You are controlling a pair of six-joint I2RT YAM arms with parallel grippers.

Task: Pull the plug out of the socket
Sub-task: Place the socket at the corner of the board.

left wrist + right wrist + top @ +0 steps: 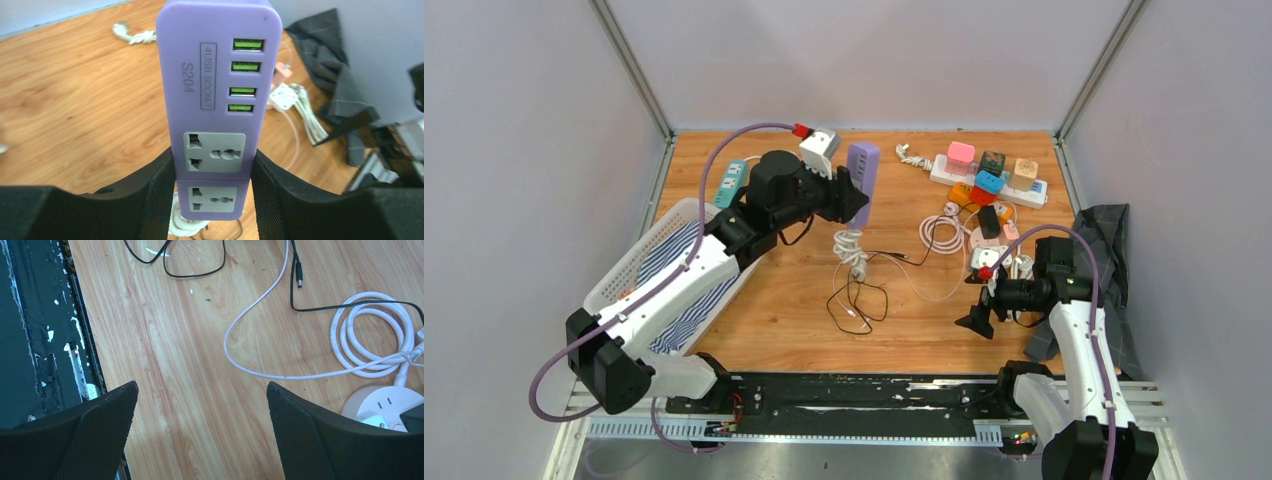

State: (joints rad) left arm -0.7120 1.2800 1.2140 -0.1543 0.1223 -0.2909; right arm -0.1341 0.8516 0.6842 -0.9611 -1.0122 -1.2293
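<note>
The purple socket strip has both its outlets empty, so my left gripper will next move outward, to the left in the top view, and down to release it on the bare back wood.
My left gripper [854, 196] [212, 161] is shut on the lower end of a purple socket strip [863, 165] [215, 75] and holds it above the table. The strip's four green USB ports and two grey outlets face the wrist camera, and both outlets are empty. No plug shows in this strip. Its bundled white cord [852, 250] hangs below it. A loose black cable [859, 297] lies on the wood under it. My right gripper [979, 316] [202, 390] stands open over bare wood near the front right, holding nothing.
A white power strip with coloured adapters [989, 180] lies at the back right. A round white socket [984, 245] [382, 407] and a coiled white cable [372, 335] sit beside my right gripper. A basket with striped cloth [659, 265] stands left, a dark cloth [1109, 250] right.
</note>
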